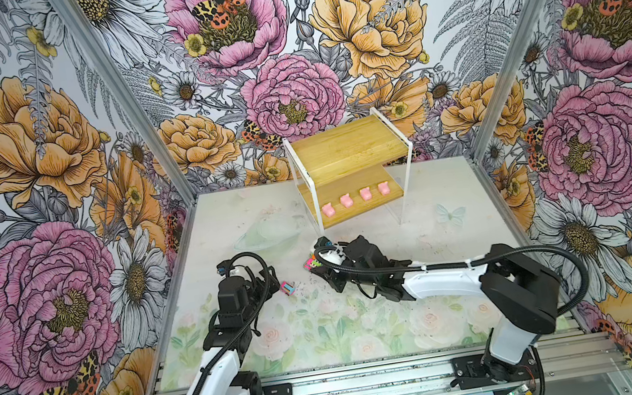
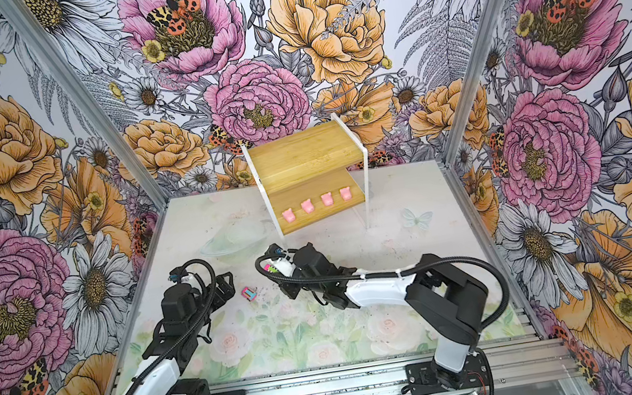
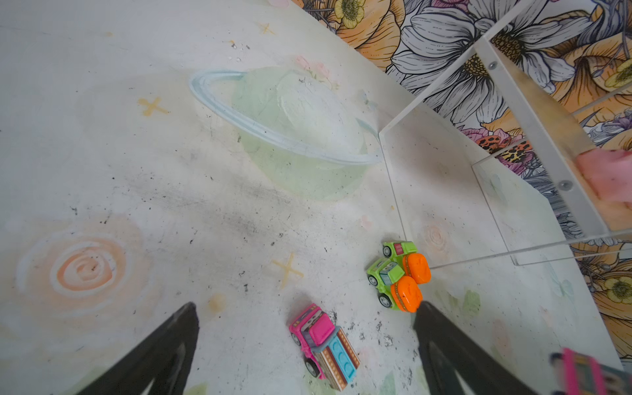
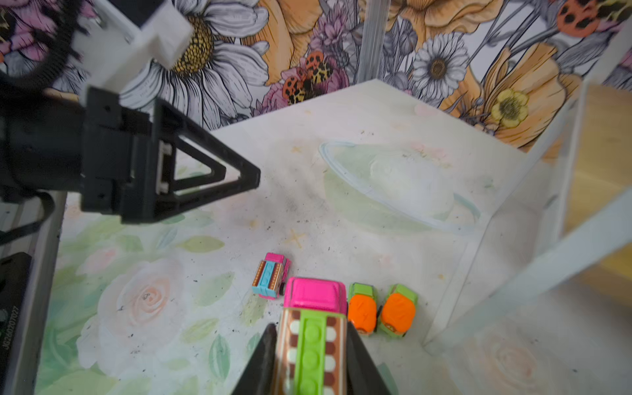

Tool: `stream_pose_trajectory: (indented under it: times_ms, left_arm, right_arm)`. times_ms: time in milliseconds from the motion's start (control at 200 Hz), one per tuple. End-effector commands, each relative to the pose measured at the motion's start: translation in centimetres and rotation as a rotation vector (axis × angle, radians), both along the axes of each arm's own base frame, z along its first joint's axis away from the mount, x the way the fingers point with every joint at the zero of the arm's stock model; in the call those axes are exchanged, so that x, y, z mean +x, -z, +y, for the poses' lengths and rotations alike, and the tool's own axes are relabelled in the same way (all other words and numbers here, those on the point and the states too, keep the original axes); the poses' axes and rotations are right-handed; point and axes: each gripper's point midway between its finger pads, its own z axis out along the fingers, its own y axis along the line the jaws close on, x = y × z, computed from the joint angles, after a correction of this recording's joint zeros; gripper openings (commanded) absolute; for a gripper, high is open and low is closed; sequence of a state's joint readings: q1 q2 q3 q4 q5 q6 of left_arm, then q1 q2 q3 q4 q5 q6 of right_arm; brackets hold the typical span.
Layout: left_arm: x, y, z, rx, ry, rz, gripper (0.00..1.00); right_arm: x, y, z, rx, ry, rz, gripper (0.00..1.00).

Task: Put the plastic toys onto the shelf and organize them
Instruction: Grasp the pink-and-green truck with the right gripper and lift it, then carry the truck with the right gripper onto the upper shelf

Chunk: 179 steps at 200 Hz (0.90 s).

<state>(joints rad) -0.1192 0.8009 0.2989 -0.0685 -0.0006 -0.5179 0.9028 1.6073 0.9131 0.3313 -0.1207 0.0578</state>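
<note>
The bare upper board's end (image 1: pixel 378 138) farthest from my left gripper is above and outward, so my right gripper should lift outward next and release the pink car with the green strip there.
My right gripper (image 4: pixel 311 325) is shut on a pink car with a green strip (image 4: pixel 313 328), also seen in both top views (image 1: pixel 312 265) (image 2: pixel 271 267), just in front of the shelf's left leg. Two orange-and-green cars (image 4: pixel 362 309) (image 4: pixel 398 311) stand side by side on the mat beside it. A pink car with a teal strip (image 3: pixel 325 345) (image 1: pixel 287 288) lies on the mat beyond and below the open fingers of my left gripper (image 3: pixel 306 304) (image 1: pixel 271 278), untouched. The shelf (image 1: pixel 345 148) (image 2: pixel 304 154) holds several pale pink pig figures (image 1: pixel 346 201) in a row on its lower board; its upper board is bare.
The shelf's white frame legs (image 3: pixel 393 191) stand close to the orange-and-green cars. Flowered walls close in the mat (image 1: pixel 252 232) on three sides. The left arm's gripper (image 4: pixel 254 179) hangs to one side of the right wrist view.
</note>
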Motion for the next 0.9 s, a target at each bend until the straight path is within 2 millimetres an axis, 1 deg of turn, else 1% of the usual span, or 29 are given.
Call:
stream_pose_trajectory:
  times_ms: [0, 10, 20, 30, 55, 105, 125, 140, 200, 250, 280, 360, 425, 530, 595, 706, 891]
  left_arm:
    - [0.5, -0.6, -0.3, -0.014, 0.018, -0.022, 0.99]
    - [0.5, -0.7, -0.3, -0.014, 0.019, -0.022, 0.99]
    - [0.5, -0.7, -0.3, -0.013, 0.019, -0.022, 0.99]
    - [0.5, -0.8, -0.3, -0.013, 0.021, -0.024, 0.99]
    - [0.6, -0.8, -0.3, -0.011, 0.022, -0.022, 0.99]
    - [0.7, -1.0, -0.4, -0.007, 0.025, -0.023, 0.99]
    - [0.7, -1.1, -0.4, -0.008, 0.026, -0.023, 0.99]
    - [0.7, -1.2, -0.4, -0.007, 0.027, -0.025, 0.99]
    - [0.8, -1.5, -0.4, -0.007, 0.027, -0.031, 0.99]
    - [0.9, -1.7, -0.4, -0.008, 0.029, -0.036, 0.99]
    - [1.0, -1.8, -0.4, -0.007, 0.028, -0.04, 0.99]
    - [1.1, -2.1, -0.5, -0.007, 0.031, -0.046, 0.99]
    - [1.3, -2.3, -0.5, -0.009, 0.034, -0.049, 0.99]
    - [1.4, -2.4, -0.8, -0.015, 0.044, -0.049, 0.99]
    - [1.5, -2.5, -0.8, -0.017, 0.047, -0.048, 0.99]
    - [1.5, -2.6, -0.8, -0.018, 0.045, -0.047, 0.99]
    - [1.4, -2.6, -0.8, -0.02, 0.041, -0.046, 0.99]
  right_arm:
    - [-0.4, -4.6, -2.8, -0.01, 0.008, -0.025, 0.21]
    - [-0.4, -4.7, -3.1, -0.017, 0.011, -0.025, 0.21]
    - [-0.3, -5.9, -3.4, -0.004, 0.018, -0.04, 0.21]
    - [-0.2, -6.1, -3.7, -0.012, 0.023, -0.039, 0.21]
    - [0.0, -7.7, -4.5, -0.006, 0.041, -0.054, 0.22]
    - [0.8, -10.1, -6.4, -0.012, 0.091, -0.074, 0.22]
    - [0.8, -11.2, -6.8, -0.01, 0.099, -0.086, 0.22]
    - [1.7, -11.9, -8.0, -0.009, 0.135, -0.092, 0.22]
    - [2.9, -15.1, -10.5, 0.008, 0.21, -0.127, 0.22]
    - [4.0, -17.2, -12.6, 0.019, 0.27, -0.143, 0.22]
    - [4.7, -18.8, -13.8, 0.034, 0.31, -0.165, 0.22]
    - [6.8, -21.3, -16.9, 0.063, 0.408, -0.184, 0.22]
    - [8.7, -22.2, -18.9, 0.067, 0.48, -0.171, 0.21]
    - [11.5, -22.8, -20.9, 0.06, 0.559, -0.145, 0.21]
    - [13.1, -22.9, -21.4, 0.053, 0.59, -0.119, 0.21]
    - [15.3, -23.0, -21.9, 0.044, 0.629, -0.101, 0.21]
    - [18.0, -23.0, -22.6, 0.057, 0.682, -0.066, 0.21]
